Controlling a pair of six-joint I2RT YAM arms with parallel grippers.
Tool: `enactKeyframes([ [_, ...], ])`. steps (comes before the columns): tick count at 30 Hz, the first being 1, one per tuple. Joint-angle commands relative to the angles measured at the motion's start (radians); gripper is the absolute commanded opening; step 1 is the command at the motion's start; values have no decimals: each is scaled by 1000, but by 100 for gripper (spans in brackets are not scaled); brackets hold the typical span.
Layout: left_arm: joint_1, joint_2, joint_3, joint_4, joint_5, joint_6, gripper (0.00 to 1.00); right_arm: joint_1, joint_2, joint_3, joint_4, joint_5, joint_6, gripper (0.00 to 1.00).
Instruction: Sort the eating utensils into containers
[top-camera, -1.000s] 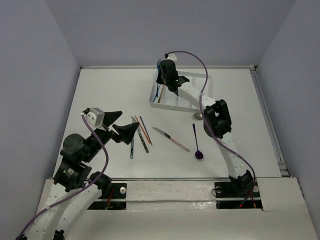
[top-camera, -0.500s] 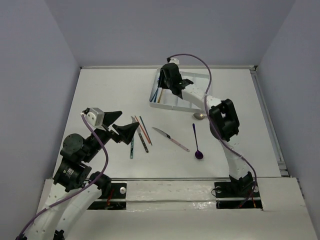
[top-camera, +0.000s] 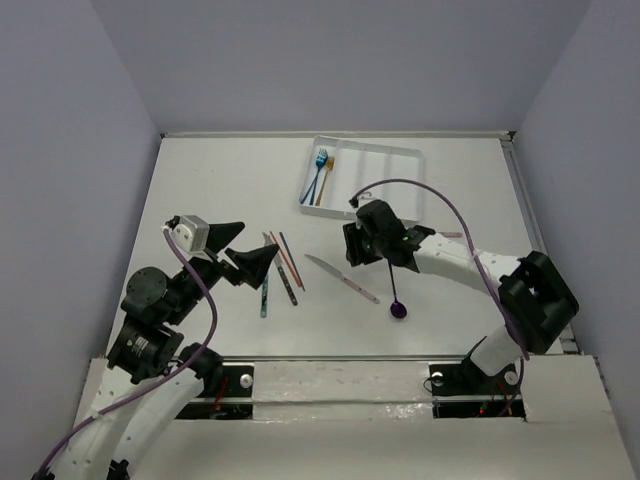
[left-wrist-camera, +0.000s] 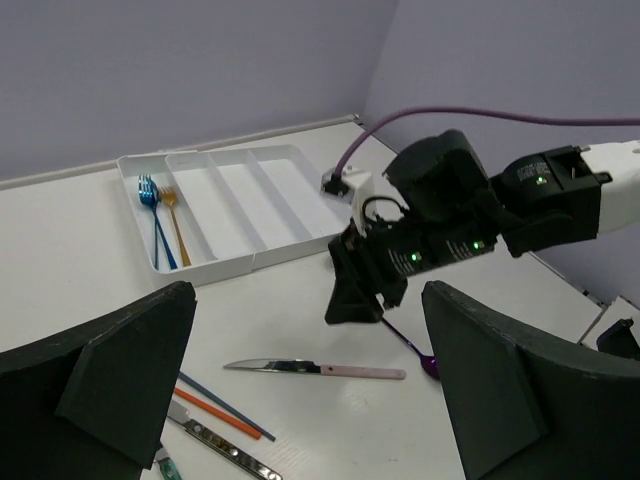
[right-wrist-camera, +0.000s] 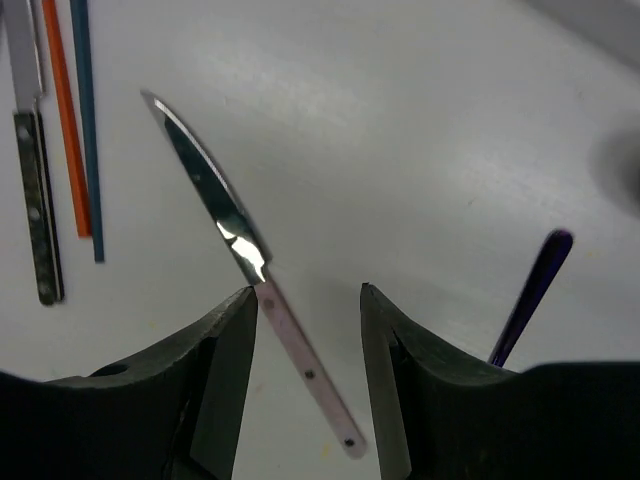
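Observation:
I should next lower my right gripper, then move it back onto the middle of the pink handle, which is below its open fingers.
The white tray (top-camera: 400, 152) stands at the back, with two blue forks (top-camera: 318, 168) and a gold fork (top-camera: 326, 172) in its left compartment. They also show in the left wrist view, the blue forks (left-wrist-camera: 150, 200) next to the gold fork (left-wrist-camera: 172, 205). My right gripper (top-camera: 352, 246) is open and empty, low over the pink-handled knife (top-camera: 340, 277). In the right wrist view the knife's handle (right-wrist-camera: 290, 340) lies between the fingers (right-wrist-camera: 225, 350), apart from them. The purple spoon (top-camera: 397, 300) lies just to the right. My left gripper (top-camera: 245, 258) is open and empty above the chopsticks.
A red chopstick (top-camera: 283, 258) and a blue chopstick (top-camera: 291, 262), a dark-handled knife (top-camera: 287, 283) and a teal-handled piece (top-camera: 264, 296) lie near the left gripper. The tray's other compartments (left-wrist-camera: 255, 200) hold nothing. Walls enclose the table on three sides.
My right arm has swung back from the tray's left end to the middle of the table and now hangs over the pink-handled knife. The three forks now show in the tray. The left arm is still.

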Motion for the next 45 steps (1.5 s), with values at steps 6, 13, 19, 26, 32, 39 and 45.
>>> enactKeyframes([
  [6,3,18,6,47,3,3,99,88,-49,-104,-111,-87,-27,55],
  [13,12,23,5,47,8,3,99,140,43,-72,-128,-84,-29,56],
  [19,12,14,5,49,13,3,99,177,102,-43,-157,-27,-14,48],
  [26,12,6,5,50,19,1,99,206,142,-20,-187,14,-3,17],
  [32,12,-3,5,50,17,1,99,216,114,-11,-202,32,16,0],
  [39,12,-3,3,53,25,1,99,216,-90,27,-132,51,17,0],
  [45,12,-8,5,50,23,0,99,93,-84,118,-64,113,17,0],
])
